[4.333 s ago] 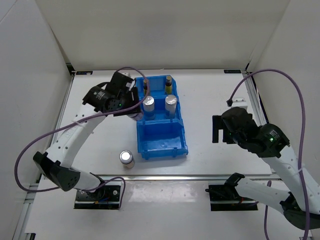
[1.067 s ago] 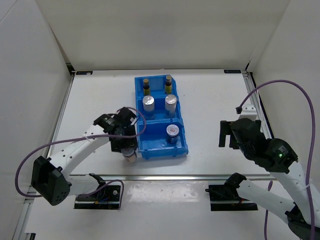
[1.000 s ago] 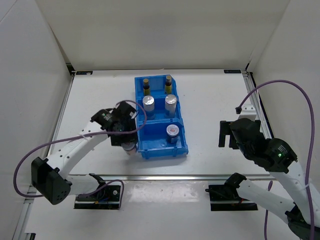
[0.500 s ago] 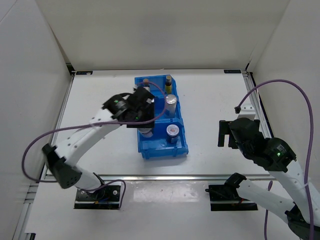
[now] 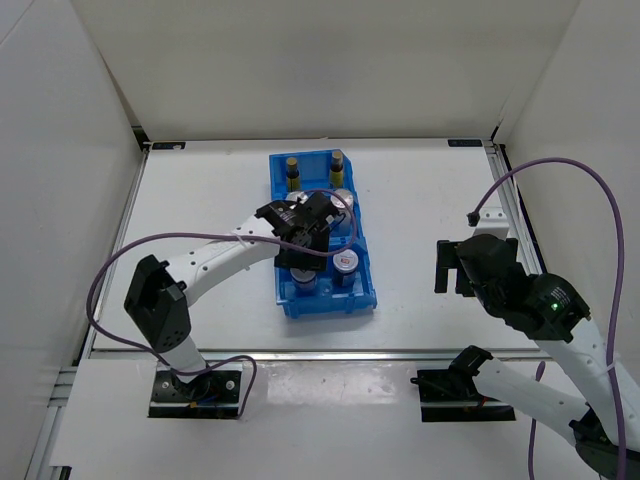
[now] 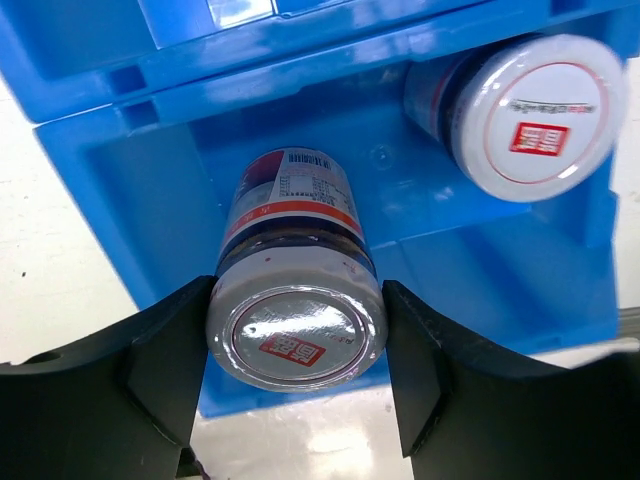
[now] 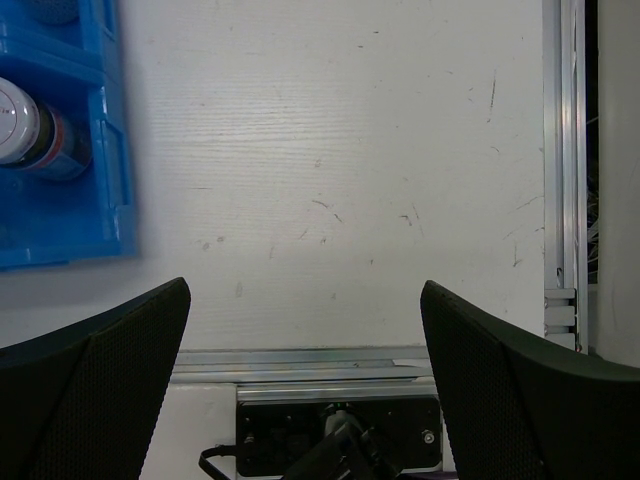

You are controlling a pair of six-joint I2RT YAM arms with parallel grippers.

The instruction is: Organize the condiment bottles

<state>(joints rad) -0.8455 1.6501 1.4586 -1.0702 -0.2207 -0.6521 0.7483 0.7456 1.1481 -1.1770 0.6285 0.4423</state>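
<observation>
The left gripper brings the silver-lidded jar [image 5: 303,283] down onto the bottom of the bin's near section next. It releases the jar beside the second short jar, where the spot is otherwise empty.
My left gripper [image 6: 296,345] is shut on a short silver-lidded jar [image 6: 296,333] with a red mark, inside the near compartment of the blue bin [image 6: 430,250]; whether the jar touches the floor I cannot tell. A second short jar [image 6: 530,115] stands in the same compartment to the right. From above, the held jar [image 5: 303,283] sits under the left gripper [image 5: 303,268] beside its twin [image 5: 346,262]. Two amber bottles [image 5: 292,170] [image 5: 337,165] fill the far compartment. Two taller cylinders partly show in the middle compartment; the arm covers the rest there. My right gripper [image 7: 305,380] is open over bare table.
The blue bin [image 5: 366,282] lies mid-table, its long side running away from me. A metal rail [image 7: 560,150] runs along the table's right edge, another along the near edge [image 7: 310,360]. White walls enclose the left, back and right sides.
My left arm lifted the short jar from the table left of the bin and carried it right, into the near compartment. The right arm stayed still.
</observation>
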